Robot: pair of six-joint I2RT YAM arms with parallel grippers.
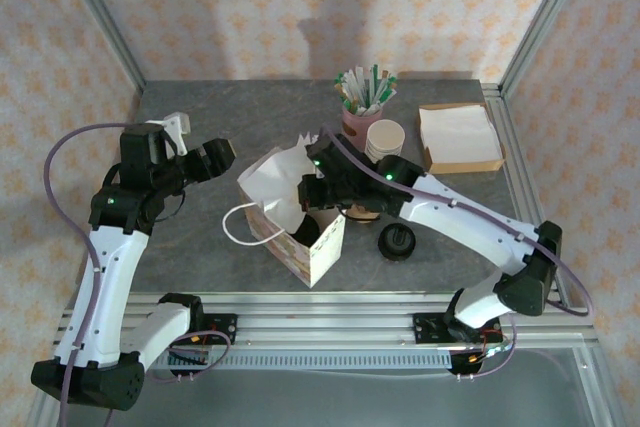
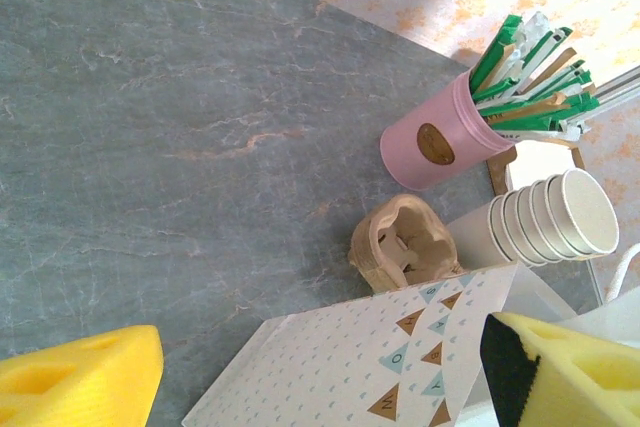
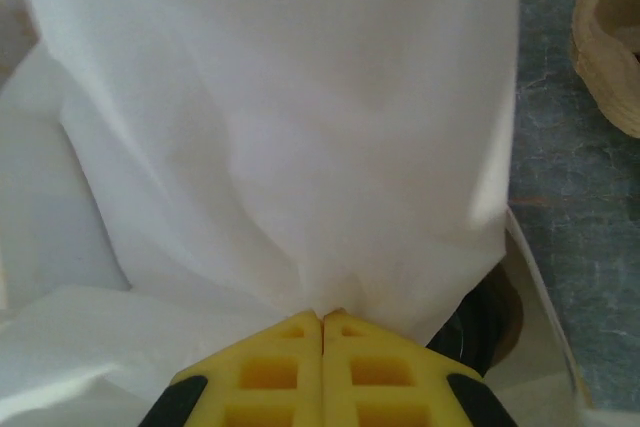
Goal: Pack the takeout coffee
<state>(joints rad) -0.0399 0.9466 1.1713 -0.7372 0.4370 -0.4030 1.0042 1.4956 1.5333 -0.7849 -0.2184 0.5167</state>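
Note:
My right gripper moves down into the opening of the patterned paper bag (image 1: 326, 247) (image 3: 497, 332) next and releases the large white napkin, since the bag's opening lies below the gripper's closed fingers.
The takeout coffee (image 3: 482, 325) shows as a dark round lid down inside the patterned paper bag (image 1: 326, 247), mostly hidden under white tissue paper (image 1: 274, 183). In the top view it is a dark patch (image 1: 309, 234) in the bag's mouth. My right gripper (image 1: 309, 190) hangs over the bag opening. Its yellow jaws (image 3: 322, 315) are pressed together, pinching the tissue's edge. My left gripper (image 1: 215, 160) is open to the left of the bag, above the table. Its yellow fingers (image 2: 85, 379) stand wide apart with the bag's side (image 2: 360, 357) below them.
A separate black round lid piece (image 1: 396, 242) lies on the table right of the bag. Behind the bag are a brown pulp cup carrier (image 2: 400, 243), a stack of cream paper cups (image 2: 560, 217), a pink cup of stirrers (image 2: 440, 137) and a napkin box (image 1: 459, 137).

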